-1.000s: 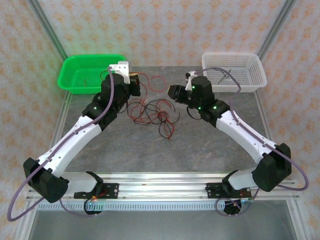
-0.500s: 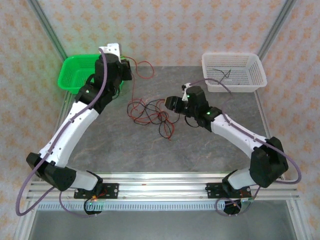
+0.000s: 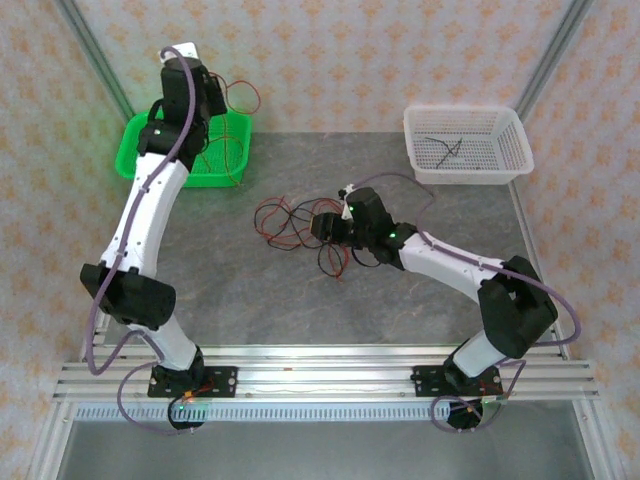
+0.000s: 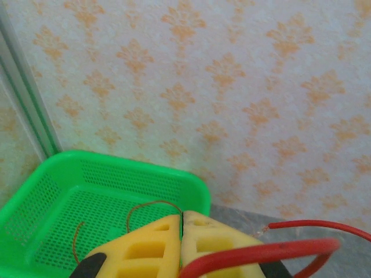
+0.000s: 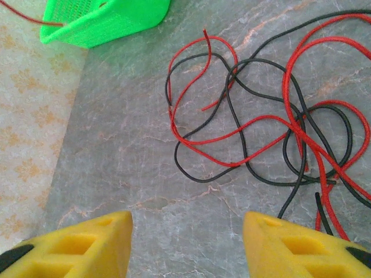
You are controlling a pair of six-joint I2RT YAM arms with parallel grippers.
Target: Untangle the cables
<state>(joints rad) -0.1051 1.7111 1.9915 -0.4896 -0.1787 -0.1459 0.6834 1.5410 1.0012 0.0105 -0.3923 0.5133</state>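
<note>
I need to move my left gripper toward the green basket's corner post, lower it into the basket and let go, because the red cable's loop sticks out past the basket's rim.
A tangle of red and black cables (image 3: 290,222) lies on the grey table, and in the right wrist view the tangle (image 5: 261,133) spreads just ahead of the fingers. My right gripper (image 3: 322,228) is at the tangle's right edge, low over the table; it (image 5: 185,243) is open, with bare table between its yellow fingers (image 5: 87,246). My left gripper (image 3: 205,95) is raised above the green basket (image 3: 140,165), shut on a red cable (image 3: 242,95) that loops out and hangs down. In the left wrist view the red cable (image 4: 261,255) crosses the shut gripper (image 4: 182,223).
The green basket (image 4: 69,197) holds thin red wire (image 4: 152,204). A white basket (image 3: 510,165) at the back right holds a black cable (image 3: 442,150). The green basket's corner (image 5: 104,20) shows far left of the tangle. Patterned walls and metal posts close in the back.
My left arm has lifted and swung back-left over the green basket, carrying the red cable clear of the tangle. My right gripper has moved left to the tangle and stayed open.
</note>
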